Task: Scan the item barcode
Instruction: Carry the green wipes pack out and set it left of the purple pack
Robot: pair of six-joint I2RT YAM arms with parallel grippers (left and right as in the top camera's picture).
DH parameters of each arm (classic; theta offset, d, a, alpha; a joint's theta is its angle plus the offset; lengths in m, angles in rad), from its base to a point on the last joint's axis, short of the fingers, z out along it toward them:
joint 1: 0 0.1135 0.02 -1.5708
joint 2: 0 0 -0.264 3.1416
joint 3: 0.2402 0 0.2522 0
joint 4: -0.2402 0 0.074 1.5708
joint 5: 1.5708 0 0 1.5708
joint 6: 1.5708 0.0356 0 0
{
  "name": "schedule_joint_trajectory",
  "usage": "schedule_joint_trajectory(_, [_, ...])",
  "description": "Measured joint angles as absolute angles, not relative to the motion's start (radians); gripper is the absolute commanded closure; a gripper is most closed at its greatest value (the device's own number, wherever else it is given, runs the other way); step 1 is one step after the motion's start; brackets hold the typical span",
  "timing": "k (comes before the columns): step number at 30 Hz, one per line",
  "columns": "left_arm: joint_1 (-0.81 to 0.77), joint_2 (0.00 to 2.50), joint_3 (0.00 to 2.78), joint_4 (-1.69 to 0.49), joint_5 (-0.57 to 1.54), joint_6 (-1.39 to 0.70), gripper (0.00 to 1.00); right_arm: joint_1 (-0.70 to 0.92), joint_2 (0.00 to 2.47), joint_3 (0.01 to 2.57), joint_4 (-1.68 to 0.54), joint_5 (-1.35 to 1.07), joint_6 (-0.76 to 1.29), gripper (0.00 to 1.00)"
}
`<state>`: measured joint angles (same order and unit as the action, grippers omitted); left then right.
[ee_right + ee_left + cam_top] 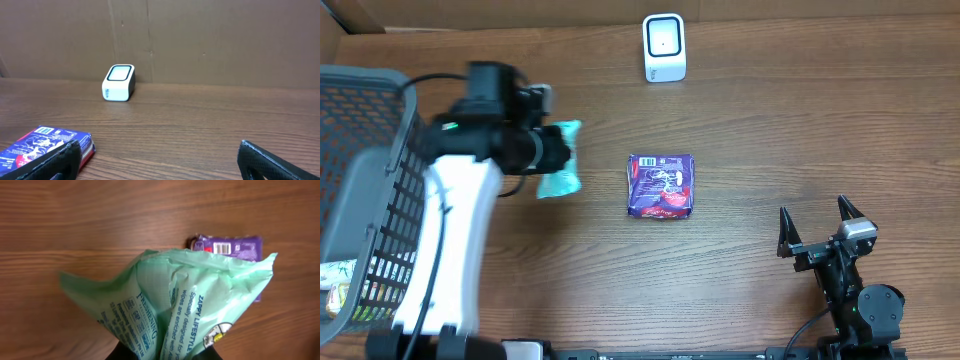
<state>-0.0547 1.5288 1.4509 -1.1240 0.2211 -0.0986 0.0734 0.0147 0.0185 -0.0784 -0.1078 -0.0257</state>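
The wood beside the purple packet's basket-side edge is bare, so I should next lower my left gripper toward that packet and bring the mint-green wipes packet onto the table (597,188) there.
My left gripper (548,152) is shut on a mint-green wipes packet (562,176), holding it above the table left of centre. In the left wrist view the crumpled packet (175,300) fills the lower frame and hides the jaws (165,356) at the bottom edge. A purple packet (661,185) lies flat mid-table with a barcode on its far edge (227,246). The white scanner (664,47) stands at the back. My right gripper (813,215) rests open and empty at the front right, facing the scanner (119,82); the purple packet (45,142) is by its left finger.
A grey plastic basket (360,200) stands at the left edge with a few packets (335,285) inside. A cardboard wall (200,40) runs behind the scanner.
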Motion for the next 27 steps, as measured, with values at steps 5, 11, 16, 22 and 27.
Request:
schedule_joint_trajectory(5, [-0.135,1.680,1.390,-1.018,0.200,-0.112,0.94,0.073,0.015,0.019,-0.079,-0.108,-0.026,0.00])
schedule_joint_trajectory(11, [-0.184,1.847,1.386,-0.971,0.186,-0.124,0.89,0.074,0.015,0.019,-0.078,-0.108,-0.026,0.00])
schedule_joint_trajectory(16, [-0.202,1.917,1.383,-0.971,0.181,-0.130,0.35,0.073,0.015,0.019,-0.079,-0.108,-0.025,0.00])
schedule_joint_trajectory(22, [-0.203,1.919,1.431,-1.091,0.182,-0.160,0.32,0.073,0.015,0.019,-0.079,-0.108,-0.026,0.00])
schedule_joint_trajectory(27, [-0.196,1.917,1.661,-1.299,0.182,-0.170,0.29,0.073,0.015,0.019,-0.079,-0.108,-0.025,0.00])
